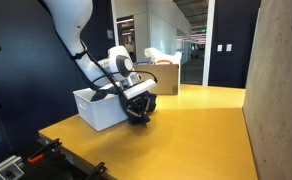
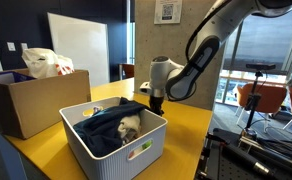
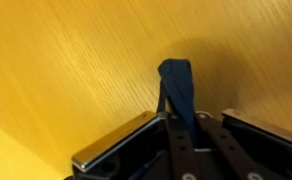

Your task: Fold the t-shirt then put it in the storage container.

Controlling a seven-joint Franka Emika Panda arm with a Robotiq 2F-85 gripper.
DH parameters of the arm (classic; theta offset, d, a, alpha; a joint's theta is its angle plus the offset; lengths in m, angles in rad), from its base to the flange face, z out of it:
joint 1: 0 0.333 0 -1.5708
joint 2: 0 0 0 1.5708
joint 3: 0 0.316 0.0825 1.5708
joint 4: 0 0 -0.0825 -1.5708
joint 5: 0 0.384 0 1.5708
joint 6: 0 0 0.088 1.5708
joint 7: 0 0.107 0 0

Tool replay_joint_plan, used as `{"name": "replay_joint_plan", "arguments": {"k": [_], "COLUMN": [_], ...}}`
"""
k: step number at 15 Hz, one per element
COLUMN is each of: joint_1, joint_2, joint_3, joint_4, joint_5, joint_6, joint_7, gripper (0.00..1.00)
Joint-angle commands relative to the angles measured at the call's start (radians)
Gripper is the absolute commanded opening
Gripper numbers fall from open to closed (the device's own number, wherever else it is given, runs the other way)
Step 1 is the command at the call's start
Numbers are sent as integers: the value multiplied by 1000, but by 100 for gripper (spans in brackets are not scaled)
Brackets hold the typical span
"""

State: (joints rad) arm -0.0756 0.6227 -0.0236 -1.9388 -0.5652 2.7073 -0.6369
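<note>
The shirt lies bunched inside the container [image 2: 146,147]. So the shirt's fold goes up and toward the concrete wall next, pulled by my gripper over the empty tabletop beside it for release.
The white storage container [image 2: 146,147] [image 1: 98,112] stands on the yellow table. Most of the dark navy t-shirt [image 2: 104,127] lies bunched inside it, around a pale patch. My gripper [image 2: 154,108] [image 1: 138,110] hangs low at the container's side, just above the tabletop. In the wrist view a narrow fold of the t-shirt [image 3: 177,88] sticks out from between the fingers of my gripper [image 3: 182,122], which is shut on it. A dark clump of the cloth [image 1: 137,119] hangs under the gripper.
A brown cardboard box [image 2: 26,103] [image 1: 167,80] holding white bags [image 2: 46,63] stands behind the container. The yellow tabletop [image 1: 196,130] stretches out past the gripper. A concrete wall [image 1: 281,90] borders one side. Chairs [image 2: 256,98] stand beyond the table edge.
</note>
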Motion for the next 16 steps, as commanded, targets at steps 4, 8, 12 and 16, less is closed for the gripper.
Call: {"name": "replay_joint_plan", "arguments": {"k": [4,8,12,16], "joint_1": [23,40,39,4], "joint_2": [-274,-418,-513,-513], "joint_3": [-46,-56,-50,-65], "joint_4": [-129,-178,-204,-190], "joint_5": [-2,-37,-81,-75], "joint_6": [-94,-176,-276,-337], "joint_7": [108,196,274,293], "gripper": [1,1,1,1]}}
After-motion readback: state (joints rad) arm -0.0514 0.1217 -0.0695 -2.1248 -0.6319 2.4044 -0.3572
